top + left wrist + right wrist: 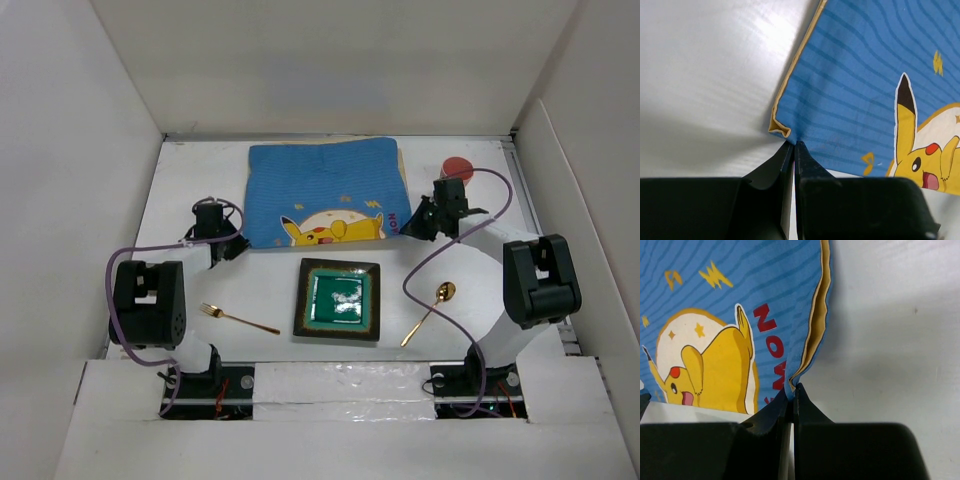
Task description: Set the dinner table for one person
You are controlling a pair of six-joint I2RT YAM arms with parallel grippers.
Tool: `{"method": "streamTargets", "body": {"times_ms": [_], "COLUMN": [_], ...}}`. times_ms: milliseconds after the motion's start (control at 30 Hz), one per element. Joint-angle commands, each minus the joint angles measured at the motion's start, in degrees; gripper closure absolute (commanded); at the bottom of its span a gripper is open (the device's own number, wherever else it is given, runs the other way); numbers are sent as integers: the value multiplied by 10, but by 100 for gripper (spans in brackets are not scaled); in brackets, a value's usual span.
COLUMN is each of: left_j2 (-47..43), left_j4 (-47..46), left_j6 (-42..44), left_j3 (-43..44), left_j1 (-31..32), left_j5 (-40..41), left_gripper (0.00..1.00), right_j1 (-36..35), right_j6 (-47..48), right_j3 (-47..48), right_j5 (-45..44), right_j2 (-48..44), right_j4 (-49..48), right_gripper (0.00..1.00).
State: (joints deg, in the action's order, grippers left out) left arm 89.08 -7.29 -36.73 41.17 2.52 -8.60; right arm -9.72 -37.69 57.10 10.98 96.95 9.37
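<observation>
Next, my right gripper draws the mat's corner back to the bare tabletop by the plate's far corner (406, 252) and releases it, since that spot lies back from the gripper.
A blue striped cloth mat (325, 192) with a yellow cartoon print lies on the white dinner table (180, 190) at the back middle. My left gripper (232, 243) is shut on the mat's near left corner (782, 131). My right gripper (412, 226) is shut on its near right corner (792, 385). A dark square plate (338, 299) with a green centre sits in front of the mat. A gold fork (238, 318) lies left of the plate. A gold spoon (430, 311) lies to its right.
A red round object (457, 167) sits at the back right, partly behind my right wrist. White walls enclose the table on the left, back and right. Purple cables loop off both arms.
</observation>
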Motion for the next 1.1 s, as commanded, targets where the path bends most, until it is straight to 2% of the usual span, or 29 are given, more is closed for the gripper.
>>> {"method": "streamTargets", "body": {"times_ms": [0,233,400,733,933,1067], "left_j2": [-49,-78,-93,-140,-154,-170], "left_j4": [1,16,23,61,89,110], "left_j6": [-3,-12,-12,-18,-16,-12], "left_j3": [-36,-70,-81,-108,-104,-96], "left_j1": [-3,-3,-3,-3,2,2], "left_j5": [11,10,11,28,32,34], "left_gripper": [100,100,100,100,100,86], "right_j1": [5,5,-7,-36,-46,-51], "right_j6": [11,-4,-11,-62,-70,-76], "right_j3": [-37,-97,-105,-125,-133,-141], "right_j5": [-4,-5,-17,-66,-83,-90], "right_j2": [-40,-76,-85,-117,-134,-152], "right_j4": [-24,-29,-18,14,36,47], "right_gripper": [99,92,87,88,79,75]}}
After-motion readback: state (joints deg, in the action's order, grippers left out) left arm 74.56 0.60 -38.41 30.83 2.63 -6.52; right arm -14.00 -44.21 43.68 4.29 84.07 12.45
